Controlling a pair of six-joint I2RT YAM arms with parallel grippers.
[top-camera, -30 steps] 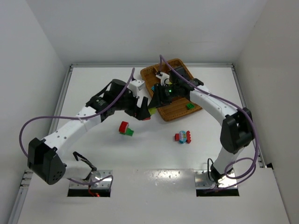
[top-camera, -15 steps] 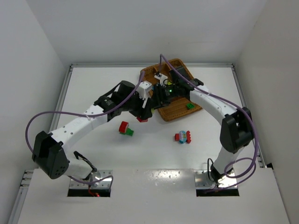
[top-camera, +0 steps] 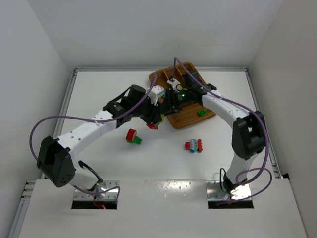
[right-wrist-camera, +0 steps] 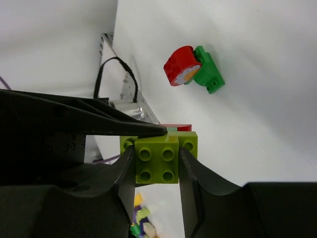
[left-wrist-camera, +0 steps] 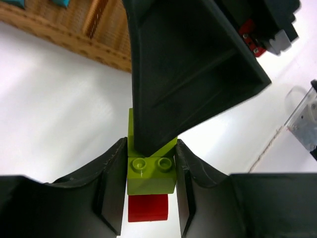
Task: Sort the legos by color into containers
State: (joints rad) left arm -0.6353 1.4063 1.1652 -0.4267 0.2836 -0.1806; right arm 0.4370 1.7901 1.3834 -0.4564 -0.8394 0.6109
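My right gripper will move outward and to the right in the top view, over the tray section holding yellow-green [top-camera: 180,88], to release its brick, since the colors match.
A clump of legos hangs just off the wicker tray's [top-camera: 184,119] left edge, held from both sides. My left gripper [left-wrist-camera: 150,184] is shut on a yellow-green brick [left-wrist-camera: 151,176] with a red brick [left-wrist-camera: 147,208] stuck under it. Shut on the yellow-green four-stud brick [right-wrist-camera: 157,159] of the same clump is my right gripper [right-wrist-camera: 157,163], whose finger [left-wrist-camera: 183,74] reaches down over the brick in the left wrist view. From the top view the two grippers meet at the clump [top-camera: 156,121]. A dark green lego [top-camera: 201,112] lies in the tray.
A red-and-green clump [top-camera: 132,136] lies on the table below the grippers, also seen as a clump [right-wrist-camera: 190,67] in the right wrist view. A red, cyan and yellow clump [top-camera: 194,145] lies nearer the front right. Walls enclose the table.
My left gripper has swung right to the clump held by the right gripper and has shut on its yellow-green brick. The right gripper has kept its grip.
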